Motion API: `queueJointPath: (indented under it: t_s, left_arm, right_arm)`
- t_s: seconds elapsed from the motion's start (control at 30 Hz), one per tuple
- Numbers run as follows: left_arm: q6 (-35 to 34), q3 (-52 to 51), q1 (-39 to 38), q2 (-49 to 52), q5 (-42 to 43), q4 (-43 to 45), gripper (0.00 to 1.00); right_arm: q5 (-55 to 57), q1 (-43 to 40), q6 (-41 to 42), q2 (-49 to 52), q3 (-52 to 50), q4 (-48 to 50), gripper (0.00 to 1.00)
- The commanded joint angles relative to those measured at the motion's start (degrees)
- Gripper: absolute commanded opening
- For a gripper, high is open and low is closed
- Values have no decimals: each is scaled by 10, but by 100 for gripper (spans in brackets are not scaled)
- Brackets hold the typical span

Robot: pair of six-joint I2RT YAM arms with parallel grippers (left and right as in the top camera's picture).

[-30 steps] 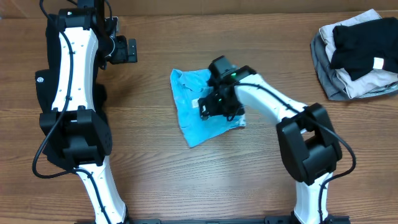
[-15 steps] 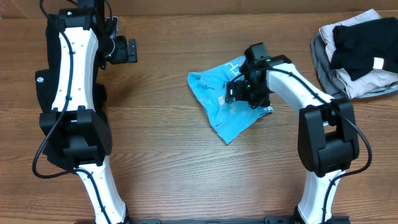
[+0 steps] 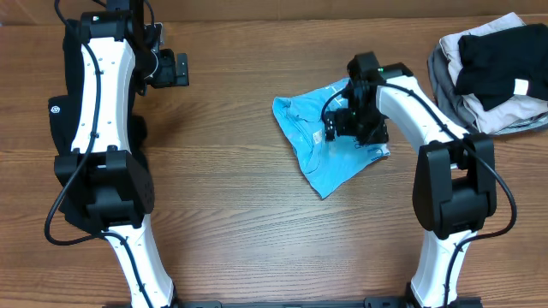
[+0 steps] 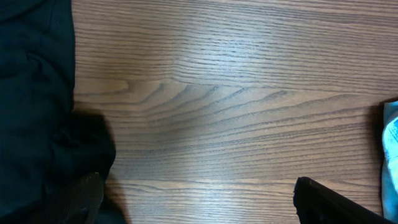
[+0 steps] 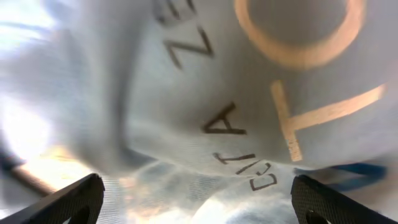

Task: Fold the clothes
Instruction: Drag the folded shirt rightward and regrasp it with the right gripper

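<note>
The right gripper brings its fingers left in the overhead view next, toward the shirt's edge facing the black garment, since that edge borders bare wood.
The light blue T-shirt point(image 3: 306, 137) lies bunched on the wooden table right of centre; in the right wrist view its lettered cloth point(image 5: 205, 93) fills the frame. My right gripper point(image 3: 345, 125) sits down on the shirt's right part, its fingers point(image 5: 199, 202) wide apart with cloth between them. The long black garment point(image 3: 60, 120) with a small white round logo lies at the far left under my left arm and shows in the left wrist view point(image 4: 31, 93). My left gripper point(image 3: 177, 69) is open and empty point(image 4: 196, 199) over bare wood, beside the black garment.
A pile of grey, black and beige clothes point(image 3: 492, 77) sits at the back right corner. The wooden table point(image 3: 223, 214) runs between the arms. An edge of the blue shirt shows at the right of the left wrist view point(image 4: 390, 143).
My right gripper has moved right and slightly back, and the blue T-shirt has slid with it from the table's centre toward the right. The left arm has not moved.
</note>
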Motion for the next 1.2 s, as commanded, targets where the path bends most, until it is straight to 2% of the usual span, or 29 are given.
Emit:
queueJointPath:
  t_s: [0.0, 0.23, 0.43, 0.8, 0.83, 0.97, 1.03, 1.1, 1.17]
  left_arm:
    - [-3, 12, 3, -6, 0, 5, 100]
    - [-3, 12, 3, -6, -5, 20, 100]
    - [-3, 12, 14, -6, -13, 19, 100]
    - [-4, 12, 40, -6, -12, 3, 100]
    - [-4, 12, 40, -6, -12, 4, 100]
    - [-4, 12, 40, -6, -12, 4, 100]
    - [-4, 12, 40, -6, -12, 4, 100]
    - [-4, 12, 40, -6, -12, 4, 100]
    - [-4, 12, 40, -6, -12, 4, 100]
  right_arm:
    - [12, 19, -7, -61, 32, 0, 100]
    - [20, 87, -8, -74, 34, 22, 100]
    - [114, 153, 18, -31, 34, 54, 100]
    - [178, 167, 23, 61, 34, 105, 100]
    - [177, 167, 23, 64, 34, 106, 98]
    - [175, 167, 23, 85, 31, 106, 66]
    - [176, 167, 23, 96, 25, 104, 63]
    - [177, 167, 27, 105, 18, 102, 51]
    - [178, 166, 40, 110, 12, 99, 45]
